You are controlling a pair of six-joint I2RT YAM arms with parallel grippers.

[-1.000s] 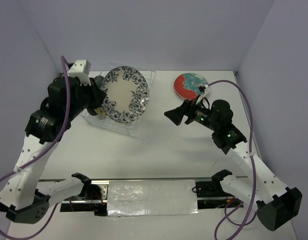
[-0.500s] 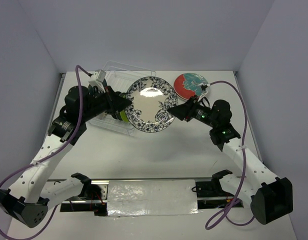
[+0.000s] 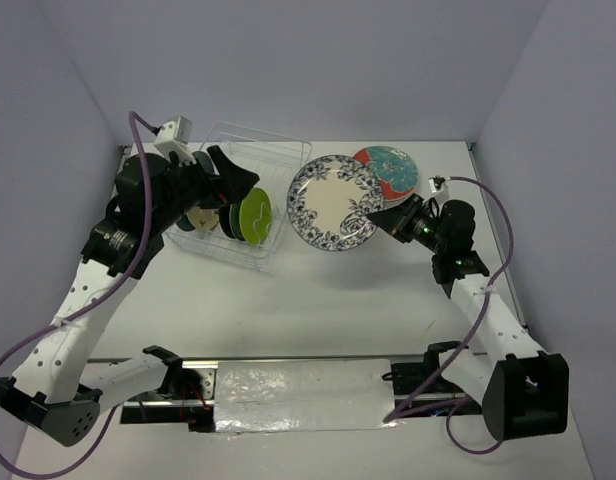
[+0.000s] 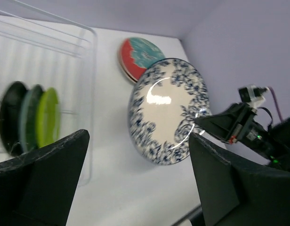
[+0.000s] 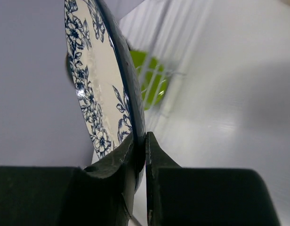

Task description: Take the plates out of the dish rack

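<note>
My right gripper is holding the floral plate and should move outward and down to bring it onto the red-teal plate (image 3: 388, 172), because that plate already lies flat clear of the rack.
The white-blue floral plate (image 3: 333, 203) hangs tilted in the air between the dish rack (image 3: 260, 134) and the red-teal plate (image 3: 396, 168), which lies flat on the table. My right gripper (image 3: 375, 217) is shut on the floral plate's right rim; in the right wrist view its jaws (image 5: 145, 141) pinch the edge of the plate (image 5: 93, 89). My left gripper (image 3: 233, 178) hovers open over the rack, apart from the floral plate (image 4: 168, 110). A lime green plate (image 3: 254, 215), a dark plate (image 3: 231, 217) and a tan one (image 3: 200, 219) stand in the rack.
The purple side walls close in on both sides. The right arm's cable (image 3: 488, 200) loops above the table at the right. A white strip (image 3: 303, 395) lies between the arm bases at the near edge.
My left gripper let go of the floral plate and drew back over the rack. My right gripper shut on its rim and carried it right, toward the red-teal plate.
</note>
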